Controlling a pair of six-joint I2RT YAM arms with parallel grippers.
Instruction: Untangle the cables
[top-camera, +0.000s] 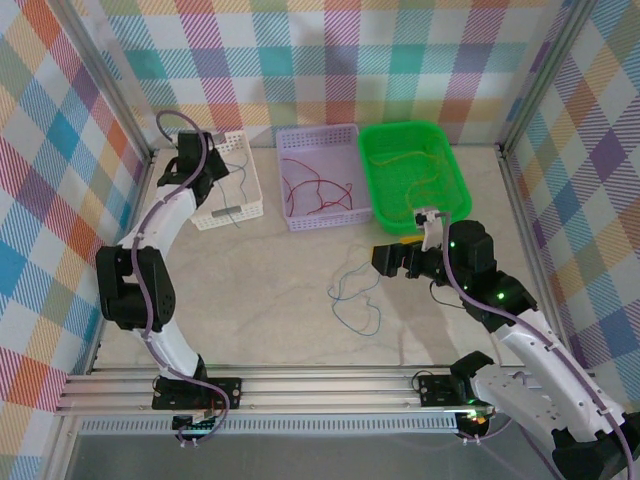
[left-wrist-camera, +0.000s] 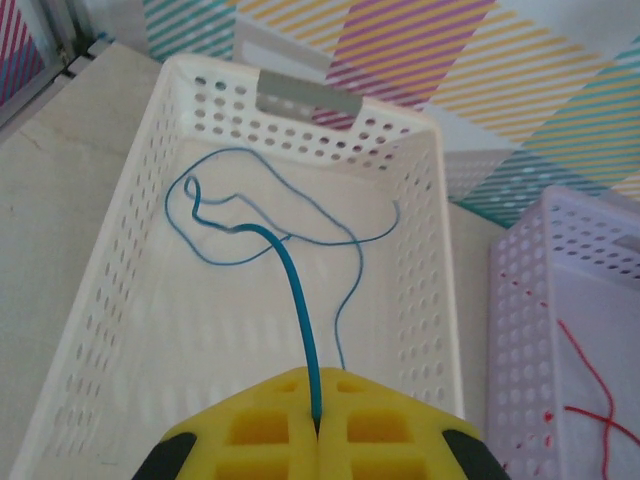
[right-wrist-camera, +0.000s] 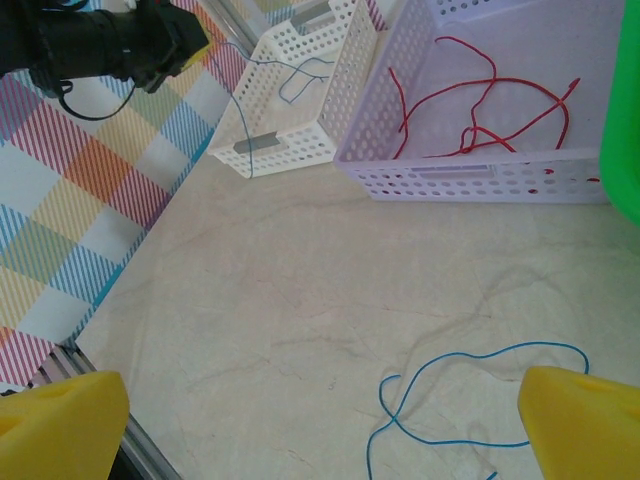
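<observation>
The thin blue cable's loops are already inside the white basket (top-camera: 228, 213), so my left gripper will move down toward the basket's bottom and let go of the held part of that cable there.
My left gripper (top-camera: 207, 152) hovers over the white basket (top-camera: 228, 213), its yellow jaws (left-wrist-camera: 317, 425) shut on a thin blue cable (left-wrist-camera: 300, 310) that curls down into loops on the basket floor. A second blue cable (top-camera: 337, 292) lies looped on the tabletop, crossing over itself (right-wrist-camera: 394, 418). My right gripper (top-camera: 385, 262) hangs just right of it, open wide (right-wrist-camera: 320, 430), with nothing between its fingers. Red cables (top-camera: 315, 190) lie in the purple basket (top-camera: 325, 220). Orange-yellow cables (top-camera: 400, 158) lie in the green basket (top-camera: 460, 190).
The three baskets stand in a row along the back of the table under the checked walls. Metal frame rails run along the left and right sides. The arm bases and a rail line the near edge.
</observation>
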